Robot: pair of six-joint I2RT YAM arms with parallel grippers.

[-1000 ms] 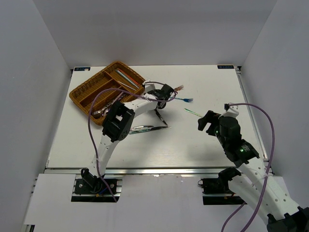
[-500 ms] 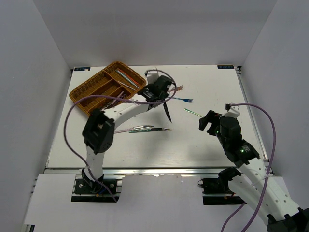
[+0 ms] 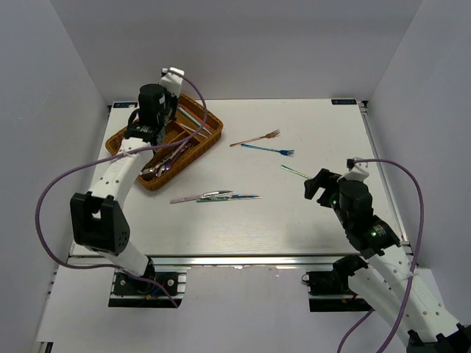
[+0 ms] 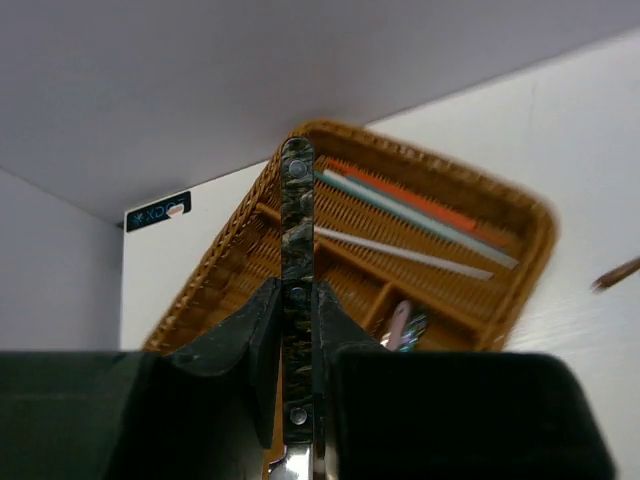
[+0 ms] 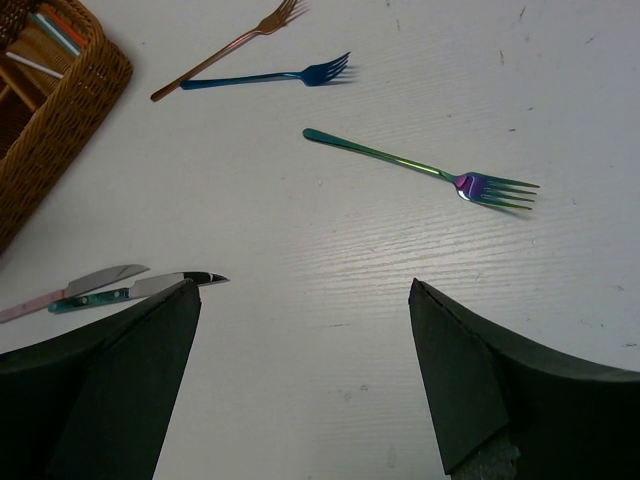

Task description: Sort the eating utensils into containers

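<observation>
My left gripper needs to turn next, because the knife is at an angle to the tray's dividers. Then it should bring the knife down into the tray's section beside the pink utensil's.
My left gripper hangs over the brown wicker tray at the back left. In the left wrist view it is shut on a knife with a dark mottled riveted handle, which points at the tray's far rim. Red-orange, green and white chopsticks lie in a far compartment and a pink utensil in another. My right gripper is open and empty above bare table. A green-purple fork, a blue fork and a rose-gold fork lie ahead of it.
Several knives lie together on the table's middle, also at the left in the right wrist view. White walls enclose the table on three sides. The tray stands near the left wall.
My left arm has swung from the table's middle back and left to above the tray, carrying the dark-handled knife. The right arm has barely moved.
</observation>
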